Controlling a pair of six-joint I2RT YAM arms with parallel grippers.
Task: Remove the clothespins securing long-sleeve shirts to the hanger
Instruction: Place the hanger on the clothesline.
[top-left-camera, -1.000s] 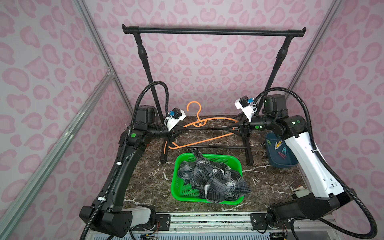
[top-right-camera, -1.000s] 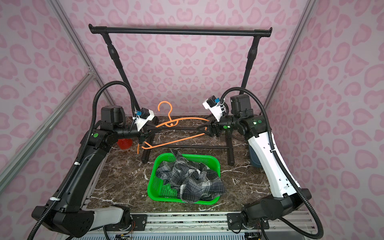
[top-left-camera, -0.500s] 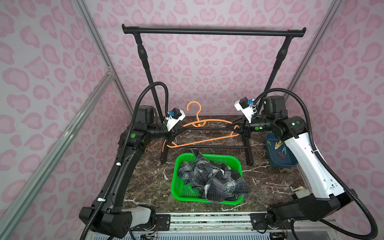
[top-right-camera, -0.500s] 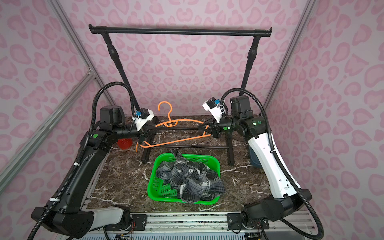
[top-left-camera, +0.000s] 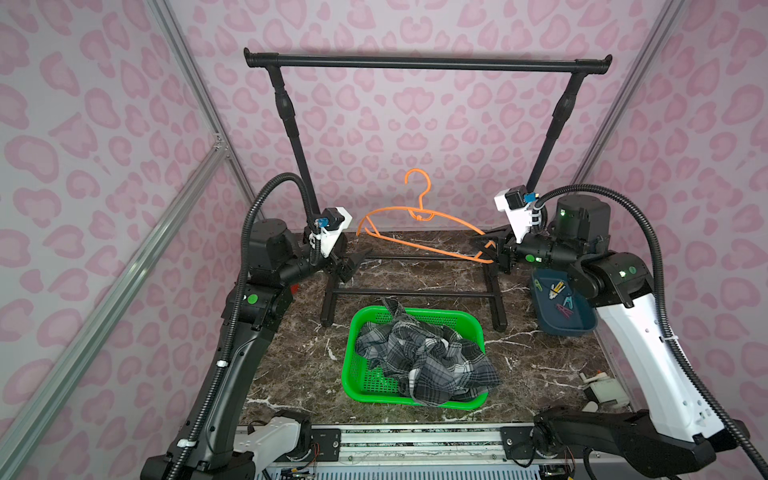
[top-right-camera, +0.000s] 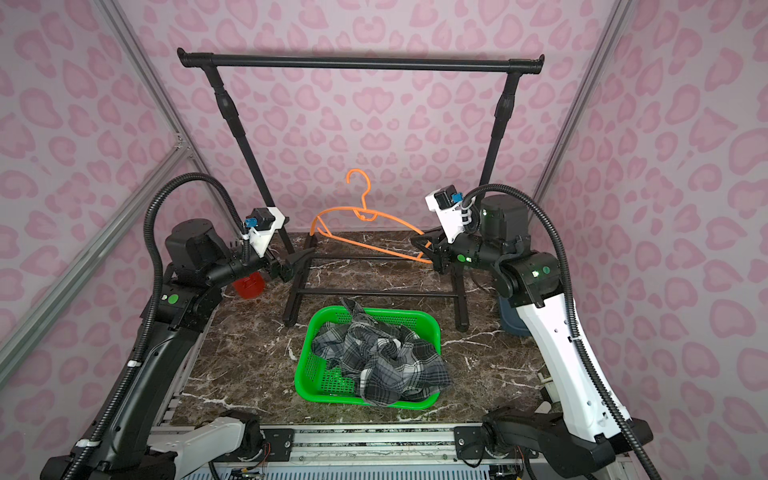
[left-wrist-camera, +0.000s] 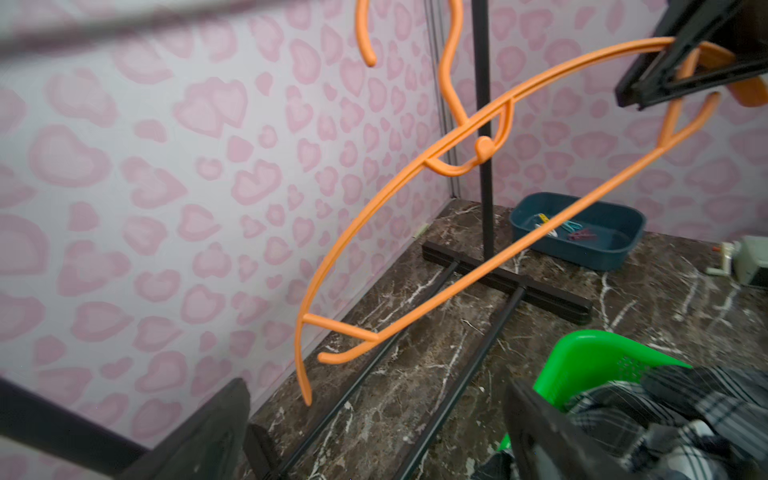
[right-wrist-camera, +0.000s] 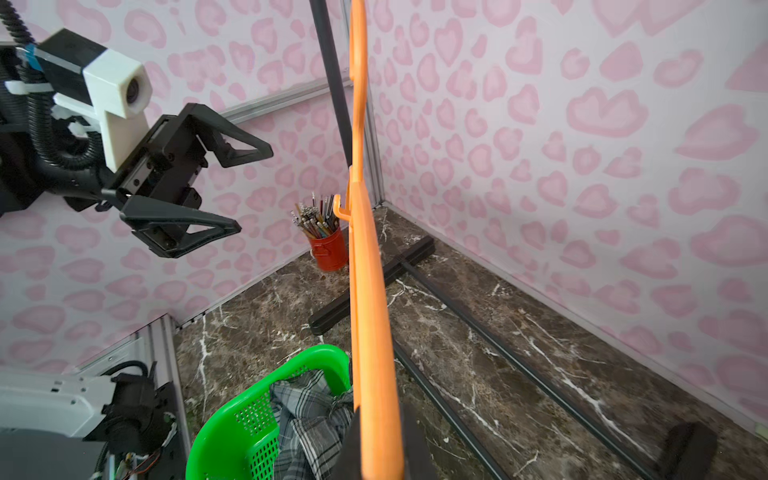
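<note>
I will next lift the bare hanger in my right gripper, turning it outward, and let go once its upturned hook is over the rack's top bar (top-left-camera: 495, 63) above the gripper.
My right gripper (top-left-camera: 487, 249) (top-right-camera: 429, 250) (right-wrist-camera: 376, 419) is shut on the right shoulder end of the orange hanger (top-left-camera: 419, 214) (top-right-camera: 361, 214) (left-wrist-camera: 482, 147) (right-wrist-camera: 365, 291), which hangs bare in the air with its hook up. My left gripper (top-left-camera: 353, 266) (top-right-camera: 296, 264) (left-wrist-camera: 374, 436) (right-wrist-camera: 245, 191) stands open just off the hanger's free left end. The plaid long-sleeve shirt (top-left-camera: 424, 357) (top-right-camera: 382, 357) lies crumpled in the green basket (top-left-camera: 353, 365) (top-right-camera: 303, 374). A yellow clothespin (top-left-camera: 557, 286) (left-wrist-camera: 541, 217) and a white one (left-wrist-camera: 547, 232) lie in the dark blue tray (top-left-camera: 577, 328).
The tall black garment rack (top-left-camera: 428, 64) spans the back, its floor bars running under the hanger. A red cup of pencils (right-wrist-camera: 330, 249) (top-right-camera: 248, 286) stands in the back left corner. Blue and dark red clips share the tray. Pink walls close three sides.
My left gripper has opened and let go of the hanger's left end. My right gripper has shut on the right end, and the hanger now stands more upright.
</note>
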